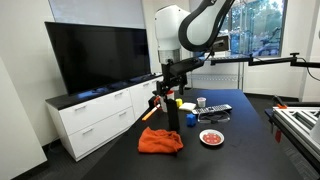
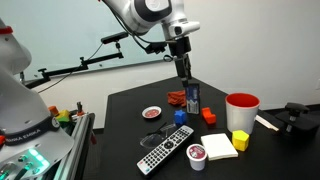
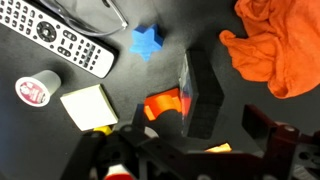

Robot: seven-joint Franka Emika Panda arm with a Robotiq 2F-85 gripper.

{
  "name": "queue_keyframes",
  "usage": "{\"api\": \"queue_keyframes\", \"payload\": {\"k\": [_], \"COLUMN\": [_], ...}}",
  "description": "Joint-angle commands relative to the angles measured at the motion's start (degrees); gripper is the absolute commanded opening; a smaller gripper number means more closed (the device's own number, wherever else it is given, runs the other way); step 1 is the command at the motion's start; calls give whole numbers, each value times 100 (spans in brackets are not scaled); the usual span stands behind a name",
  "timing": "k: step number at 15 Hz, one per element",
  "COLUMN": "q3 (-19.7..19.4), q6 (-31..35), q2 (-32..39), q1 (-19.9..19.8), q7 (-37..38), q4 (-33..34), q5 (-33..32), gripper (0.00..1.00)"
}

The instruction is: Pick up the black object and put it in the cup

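Note:
The black object stands upright beneath the gripper's fingers, so the robot needs to lower the gripper to the upper end of the object next and then close the fingers there.
The black object (image 2: 193, 98) is a slim, tall block standing upright near the middle of the dark table. It also shows in an exterior view (image 1: 174, 116) and from above in the wrist view (image 3: 203, 92). My gripper (image 2: 184, 74) hangs straight over its top, open and empty. In the wrist view the gripper (image 3: 185, 140) has its fingers spread on either side of the block's upper end. The white cup (image 2: 242, 108), red inside, stands upright to the right of the block, a short way off.
An orange cloth (image 3: 278, 50) lies by the block. Also on the table: a blue block (image 3: 147, 41), a remote (image 3: 60, 38), a small white cup (image 3: 34, 89), a notepad (image 3: 88, 104), a yellow block (image 2: 240, 140) and a red bowl (image 2: 152, 113).

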Motion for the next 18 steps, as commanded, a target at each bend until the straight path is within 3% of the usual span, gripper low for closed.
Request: {"api": "queue_keyframes", "payload": {"k": [1, 11, 12, 14, 18], "q3": [-167, -385, -398, -437, -524], "q6": [270, 550, 569, 612, 648], "q2": [78, 498, 546, 598, 633], "q1": [131, 282, 292, 321, 377], "q7": [338, 533, 518, 513, 511], "q4": [108, 175, 180, 189, 215], "q5": [-62, 29, 41, 37, 29], "gripper": [100, 98, 75, 70, 37]}}
